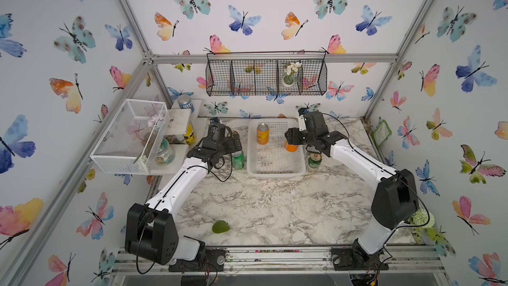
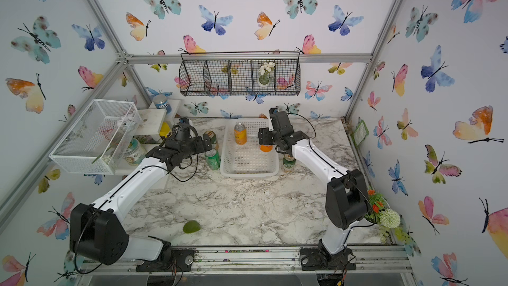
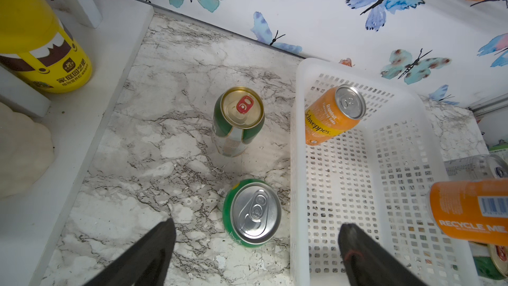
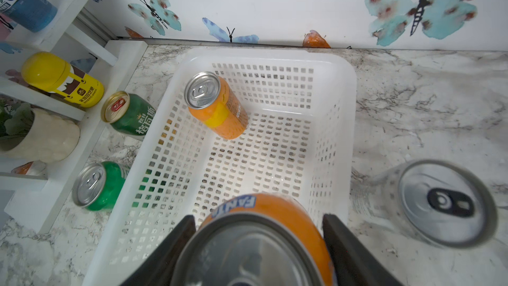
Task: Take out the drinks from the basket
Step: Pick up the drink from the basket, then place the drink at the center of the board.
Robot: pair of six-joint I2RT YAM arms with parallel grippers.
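The basket lies below the second orange can, and bare marble lies back past the nearer green-and-white can. My right gripper should carry the orange can back over the basket's rim next, lower and release.
The white basket (image 1: 276,173) stands at the back middle of the marble table. One orange can (image 1: 262,133) stands upright inside it. My right gripper (image 4: 258,218) is shut on a second orange can (image 1: 290,147), held over the basket's right side. My left gripper (image 3: 259,225) hangs open just left of the basket, its fingers on either side of the bright green can (image 3: 251,213) below it, not touching. A green-and-white can (image 3: 237,122) stands behind that one. Another green-and-white can (image 1: 314,162) and a silver-white can (image 4: 445,202) stand right of the basket.
A white shelf at the back left holds a yellow bottle (image 3: 41,39), a blue-labelled jar (image 1: 186,103) and a cream pot with a plant. A white mesh box (image 1: 129,136) juts out beside it. A black wire basket (image 1: 266,77) hangs on the back wall. A green lump (image 1: 220,226) lies near the front edge.
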